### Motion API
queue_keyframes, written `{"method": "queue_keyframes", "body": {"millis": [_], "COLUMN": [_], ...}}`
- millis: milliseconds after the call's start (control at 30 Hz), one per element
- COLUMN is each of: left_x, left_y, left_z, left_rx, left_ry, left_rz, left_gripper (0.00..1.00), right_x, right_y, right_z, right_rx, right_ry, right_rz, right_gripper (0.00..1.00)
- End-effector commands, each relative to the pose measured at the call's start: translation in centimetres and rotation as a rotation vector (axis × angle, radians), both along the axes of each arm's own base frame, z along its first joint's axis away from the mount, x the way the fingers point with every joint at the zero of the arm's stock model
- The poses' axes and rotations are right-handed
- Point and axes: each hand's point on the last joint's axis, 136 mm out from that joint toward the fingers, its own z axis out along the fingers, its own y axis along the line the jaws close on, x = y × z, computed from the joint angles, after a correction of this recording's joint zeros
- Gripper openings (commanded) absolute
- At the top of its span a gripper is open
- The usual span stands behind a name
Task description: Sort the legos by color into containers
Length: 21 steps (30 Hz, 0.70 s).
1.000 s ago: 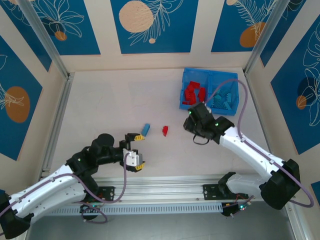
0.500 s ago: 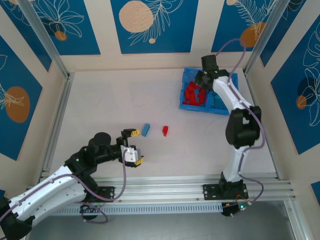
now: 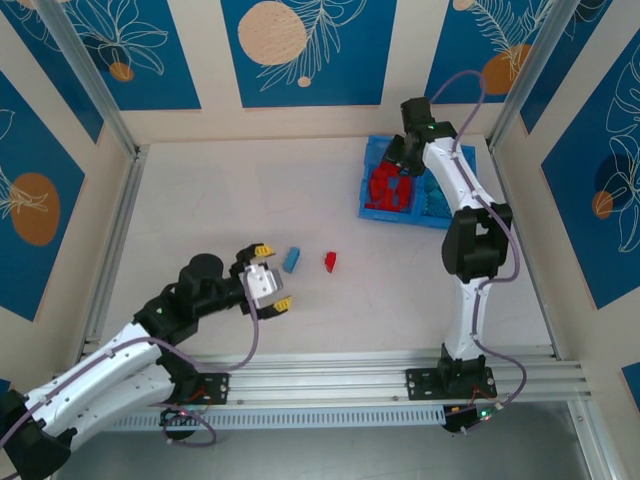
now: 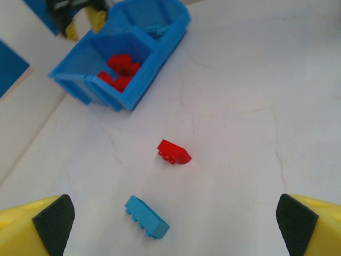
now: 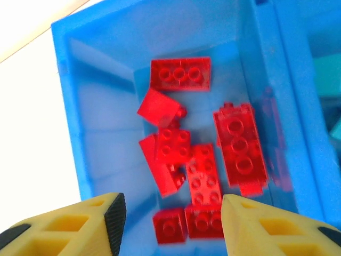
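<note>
Next, the left gripper moves outward and down, turns, and brings its open fingers astride the light blue brick's long sides, because the brick lies slanted between them.
Two legos lie loose on the table: a light blue brick and a red brick. My left gripper is open just short of them, with nothing between its fingers. The blue bin holds several red legos in its left container and teal ones in its right. Above the red container my right gripper hangs open, holding nothing.
Raised walls with blue panels enclose the table on three sides. An aluminium rail runs along the left edge. The right arm stretches up past the bin's near side.
The right arm swung from mid-table to above the bin's red compartment and its jaws opened. The left gripper shifted a little nearer the blue brick.
</note>
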Motion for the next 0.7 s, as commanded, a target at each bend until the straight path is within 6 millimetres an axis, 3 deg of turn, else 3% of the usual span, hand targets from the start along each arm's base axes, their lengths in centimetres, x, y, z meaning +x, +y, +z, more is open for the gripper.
{"method": "queue_keyframes", "body": {"millis": [0, 100, 233, 400, 467, 567, 667], "left_x": [2.9, 5.9, 8.2, 10.7, 11.6, 12.7, 13.5], "left_y": [0.2, 1.6, 2.8, 2.2, 2.2, 1.1, 0.1], "left_z": [4.8, 3.4, -0.1, -4.3, -6.1, -8.3, -10.6], "left_rx": [-0.269, -0.337, -0.273, -0.197, -0.149, -0.098, -0.059], "left_ry": [0.136, 0.342, 0.533, 0.685, 0.736, 0.798, 0.850], "left_rz": [0.207, 0.482, 0.735, 0.864, 0.929, 0.945, 0.954], "left_gripper": [1.00, 1.00, 1.00, 0.97, 0.95, 0.92, 0.88], "right_x": [-4.2, -8.9, -16.2, -25.7, -28.6, -32.1, -34.3], "right_y": [1.6, 3.8, 6.2, 7.7, 7.8, 8.2, 9.0], "right_z": [5.1, 7.2, 9.5, 8.7, 7.9, 7.2, 6.8], "right_rx": [0.082, 0.148, 0.224, 0.306, 0.340, 0.404, 0.460], "right_ry": [-0.063, -0.109, -0.175, -0.187, -0.173, -0.140, -0.085], "right_rz": [0.075, 0.182, 0.331, 0.415, 0.428, 0.481, 0.545], "right_gripper": [0.54, 0.55, 0.57, 0.62, 0.64, 0.66, 0.68]}}
